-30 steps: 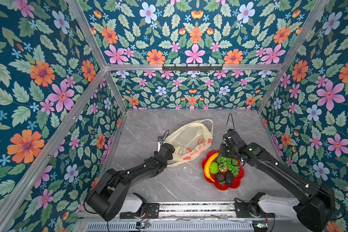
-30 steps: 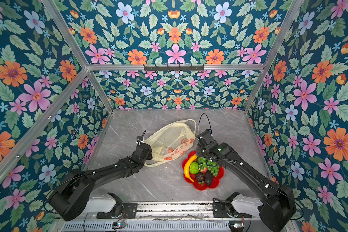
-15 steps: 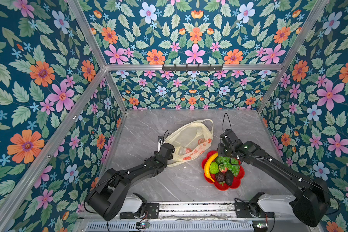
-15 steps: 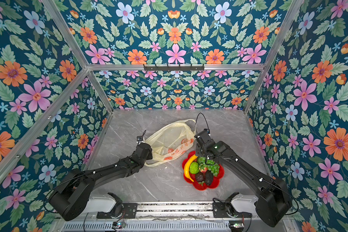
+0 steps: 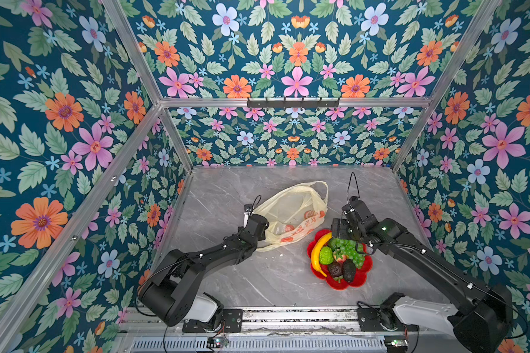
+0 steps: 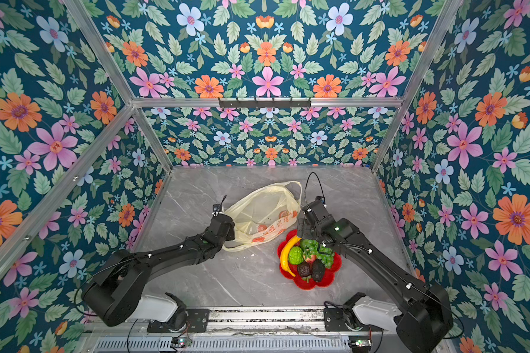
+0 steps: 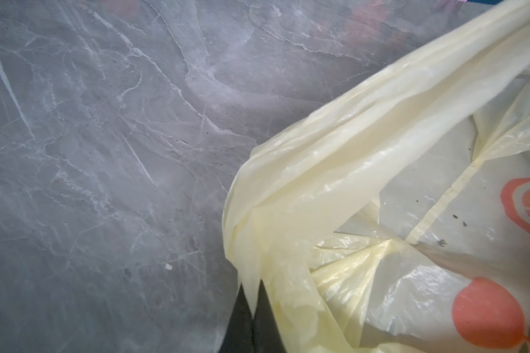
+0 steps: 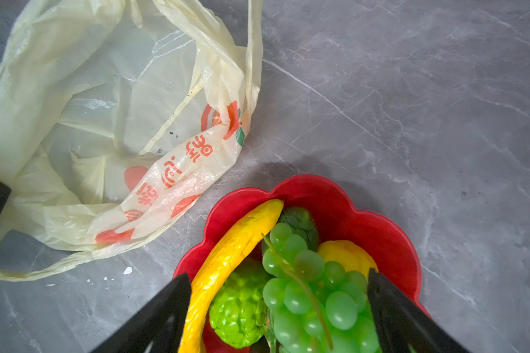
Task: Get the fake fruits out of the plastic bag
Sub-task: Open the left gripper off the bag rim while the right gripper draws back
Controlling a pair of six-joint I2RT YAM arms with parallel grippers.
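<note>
I need to pull the bag's rim outward with my left gripper next, to the tabletop by the back wall (image 5: 284,177) (image 7: 382,23), and let go of it there, because the bag is empty.
The cream-yellow plastic bag (image 5: 291,211) (image 6: 259,212) lies flattened mid-table, and no fruit shows inside it in the right wrist view (image 8: 104,116). My left gripper (image 7: 253,293) is shut on a bunched edge of the plastic bag (image 7: 364,171); in a top view it (image 5: 265,229) sits at the bag's near-left corner. The fake fruits lie on a red flower-shaped plate (image 5: 360,282): banana (image 5: 318,252), grape bunch (image 8: 306,293), bumpy lime-green ball (image 8: 239,308), lemon (image 8: 346,253), dark pieces (image 5: 341,270). Over the plate's far edge my right gripper (image 8: 277,273) (image 5: 341,229) hangs open, holding nothing.
The grey marble table (image 5: 227,275) is boxed in by floral walls on three sides. A black hook rail (image 5: 292,102) runs along the back frame. A metal rail (image 5: 288,314) carries both arm bases at the front edge.
My right gripper's jaws have opened wide above the plate, and that arm has shifted slightly away from the bag. The left arm and the bag have moved slightly to the right.
</note>
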